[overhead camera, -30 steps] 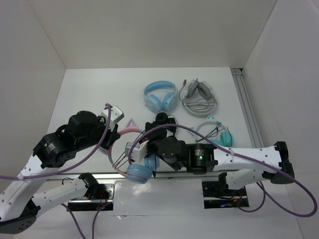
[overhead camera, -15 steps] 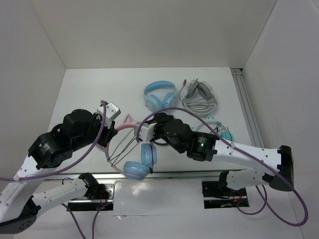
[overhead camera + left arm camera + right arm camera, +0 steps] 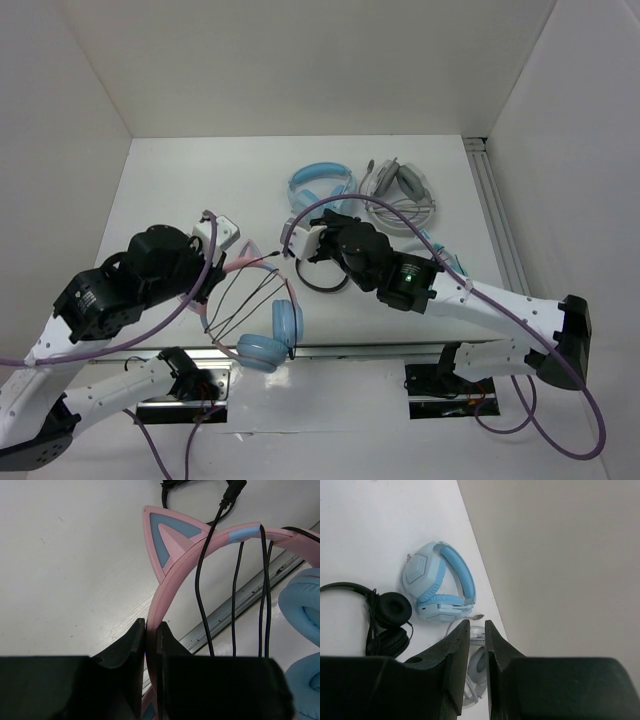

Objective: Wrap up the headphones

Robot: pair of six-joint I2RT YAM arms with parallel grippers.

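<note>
My left gripper carries the headphones outward and down to the bare tabletop beside the all-light-blue pair next. It releases the headband (image 3: 240, 262) there, since its cable is wound.
The headphones have a pink cat-ear headband (image 3: 240, 262) (image 3: 167, 535) and light blue earcups (image 3: 286, 322) (image 3: 301, 605). They hang over the table's near edge. My left gripper (image 3: 222, 262) (image 3: 150, 629) is shut on the headband below the ear. Four strands of the thin dark cable (image 3: 243, 293) (image 3: 235, 580) run across the band, and its plug (image 3: 233, 490) points away with nothing gripping it. My right gripper (image 3: 296, 244) (image 3: 476, 625) hovers just behind the band. Its jaws stand a narrow gap apart with nothing between them.
An all-light-blue pair (image 3: 320, 188) (image 3: 438, 582) and a grey-white pair (image 3: 400, 192) (image 3: 478, 666) lie at the back. A black pair (image 3: 321, 283) (image 3: 387, 617) lies under the right arm. A teal pair with a white band (image 3: 448, 268) lies at the right. A metal rail (image 3: 240, 605) edges the table front.
My right gripper has moved from beside the earcups toward the back of the table, and its jaws have parted a little. The headphones swung slightly left and nearer, with cable strands now across the band.
</note>
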